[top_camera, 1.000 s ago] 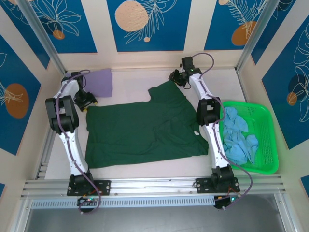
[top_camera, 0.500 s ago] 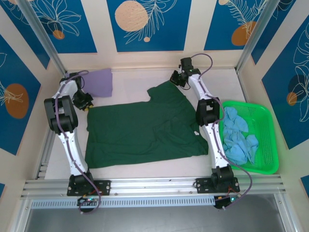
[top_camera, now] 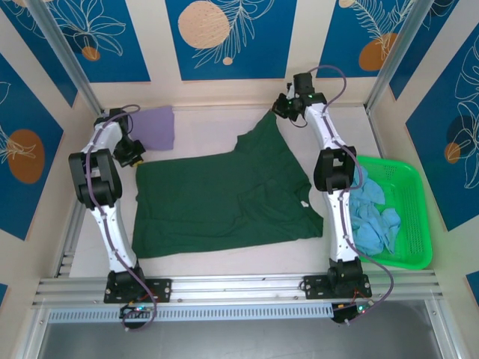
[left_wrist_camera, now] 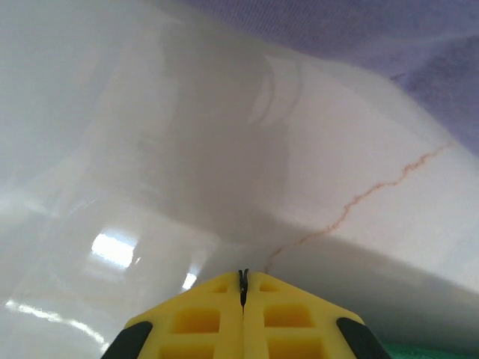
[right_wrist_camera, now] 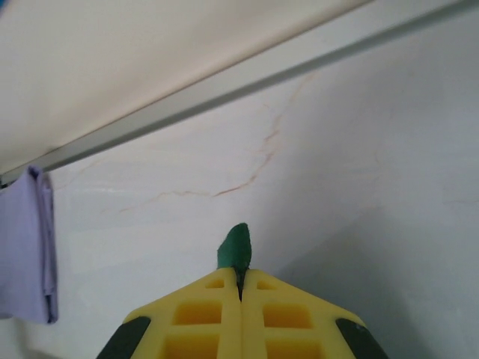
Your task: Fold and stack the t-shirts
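The left gripper draws the pinched corner back onto the green t-shirt's outer side edge (top_camera: 143,192) next and releases it there, since the shirt's far part still lies unfolded.
A dark green t-shirt (top_camera: 224,198) lies spread flat across the middle of the table. My right gripper (top_camera: 283,112) is at its far right corner, shut on a tip of green cloth (right_wrist_camera: 238,250) that sticks out past the yellow fingers (right_wrist_camera: 288,314); that corner is pulled up toward the back wall. My left gripper (top_camera: 137,155) is at the shirt's far left corner, shut on the green cloth. A folded lavender t-shirt (top_camera: 155,127) lies at the back left. Light blue t-shirts (top_camera: 370,213) are piled in the basket.
A bright green plastic basket (top_camera: 410,187) stands at the right, beside the right arm. The lavender t-shirt (left_wrist_camera: 419,45) lies just beyond the left gripper. The back wall and its metal rail (right_wrist_camera: 247,82) are close in front of the right gripper.
Both grippers have closed. The right one has pulled the green shirt's far right corner up and back to the right, stretching the cloth. The left one has risen slightly.
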`<action>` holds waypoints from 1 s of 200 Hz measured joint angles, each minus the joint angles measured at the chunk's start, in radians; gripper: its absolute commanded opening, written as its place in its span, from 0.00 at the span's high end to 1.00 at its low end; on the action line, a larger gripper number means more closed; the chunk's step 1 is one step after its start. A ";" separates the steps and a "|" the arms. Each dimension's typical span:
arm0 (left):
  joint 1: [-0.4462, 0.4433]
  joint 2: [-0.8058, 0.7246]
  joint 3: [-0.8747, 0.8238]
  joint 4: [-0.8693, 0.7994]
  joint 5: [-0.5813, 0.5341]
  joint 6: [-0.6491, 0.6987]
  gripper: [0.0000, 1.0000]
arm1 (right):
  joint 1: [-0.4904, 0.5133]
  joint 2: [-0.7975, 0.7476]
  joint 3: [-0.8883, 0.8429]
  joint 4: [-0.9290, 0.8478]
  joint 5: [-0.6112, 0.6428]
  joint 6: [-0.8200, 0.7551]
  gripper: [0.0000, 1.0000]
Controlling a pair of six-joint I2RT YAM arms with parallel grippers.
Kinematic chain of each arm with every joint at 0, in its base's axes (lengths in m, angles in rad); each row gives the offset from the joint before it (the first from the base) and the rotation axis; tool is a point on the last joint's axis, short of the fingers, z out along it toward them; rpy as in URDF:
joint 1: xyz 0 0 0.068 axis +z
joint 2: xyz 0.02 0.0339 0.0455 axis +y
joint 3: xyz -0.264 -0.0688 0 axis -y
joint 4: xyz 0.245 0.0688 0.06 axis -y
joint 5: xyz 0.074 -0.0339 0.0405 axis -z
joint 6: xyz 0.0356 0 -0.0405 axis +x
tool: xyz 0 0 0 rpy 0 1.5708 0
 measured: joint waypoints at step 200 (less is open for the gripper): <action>-0.077 -0.709 -0.768 0.196 -0.093 -0.075 0.90 | -0.034 -1.056 -1.334 0.175 -0.172 -0.153 1.00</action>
